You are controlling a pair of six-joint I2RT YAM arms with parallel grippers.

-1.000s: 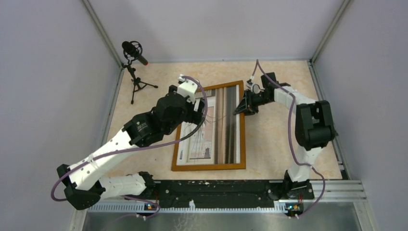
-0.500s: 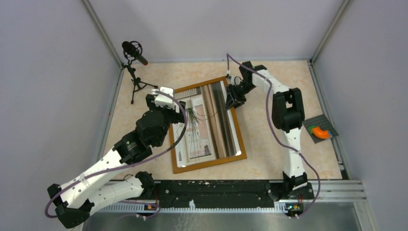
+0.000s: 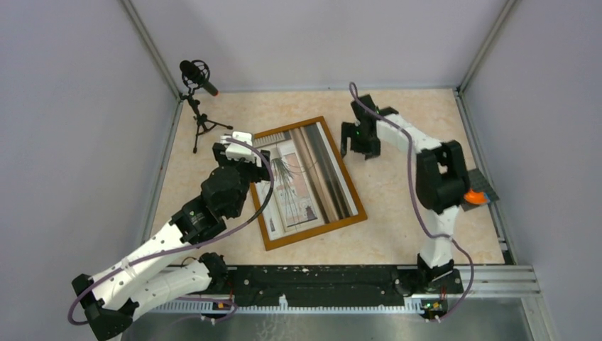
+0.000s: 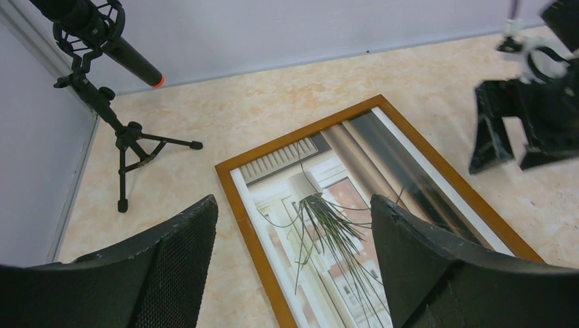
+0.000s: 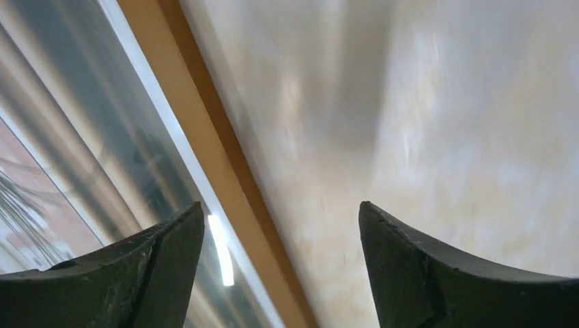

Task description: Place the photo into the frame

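I should move my right gripper back onto the frame's near corner by the photo's dark band (image 3: 362, 216), because the frame lies crooked and that corner is back from the gripper.
The frame (image 3: 317, 232), narrow light wood, lies flat and skewed on the table, its top leaning left. Inside it lies the photo (image 3: 305, 181), face up, a pale room scene with dark hanging strands (image 4: 328, 205). My left gripper (image 3: 248, 153) hovers open over the frame's upper left side; the left moulding (image 4: 246, 225) runs between its fingers (image 4: 293, 201). Just right of the frame's upper right corner, my right gripper (image 3: 358, 150) is open and holds nothing. In its own blurred view the moulding (image 5: 205, 130) passes between its fingers (image 5: 280, 205).
A microphone on a small tripod (image 3: 199, 78) stands at the back left (image 4: 102, 41). A grey plate with an orange piece (image 3: 474, 193) sits at the table's right edge behind the right arm. Walls close in the table on three sides.
The frame with the photo has swung anticlockwise, its top now further left. My right gripper has opened, let go of the frame's upper right edge and drawn off to the right. The left arm pulled back left.
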